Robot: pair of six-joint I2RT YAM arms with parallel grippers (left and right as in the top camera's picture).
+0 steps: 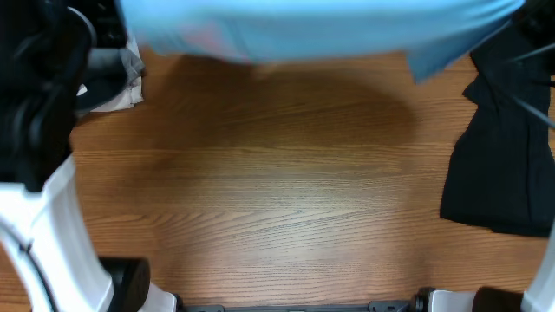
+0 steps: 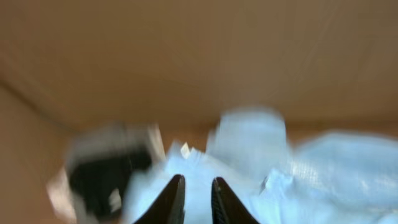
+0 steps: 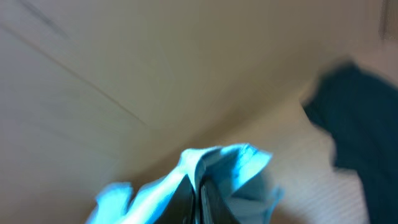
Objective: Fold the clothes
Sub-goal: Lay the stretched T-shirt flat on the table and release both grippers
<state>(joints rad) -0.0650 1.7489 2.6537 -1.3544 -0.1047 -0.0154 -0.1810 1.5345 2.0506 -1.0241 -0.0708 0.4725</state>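
I will bring the bunched edge of the T-shirt down onto the wood (image 1: 414, 121) (image 3: 295, 144) beside the black garment next with my right gripper.
The sky-blue T-shirt (image 1: 321, 30) hangs blurred across the top of the overhead view, lifted off the table and spread wide; a pinkish patch shows near its left end. Both grippers are out of view there. In the left wrist view my left gripper (image 2: 198, 186) has its fingers close together with the blue fabric (image 2: 323, 174) between and below them. In the right wrist view my right gripper (image 3: 198, 190) is shut on a bunched edge of the T-shirt (image 3: 239, 165). The plain black garment (image 1: 503, 165) lies flat at the right; it also shows in the right wrist view (image 3: 364, 118).
The wooden table (image 1: 277, 191) shows a shadow under the lifted shirt. A grey-white cloth (image 1: 121, 82) lies at the far left beside the left arm (image 1: 35, 95). The white arm bases stand at the front corners. A blurred black object (image 2: 106, 180) shows left of the left fingers.
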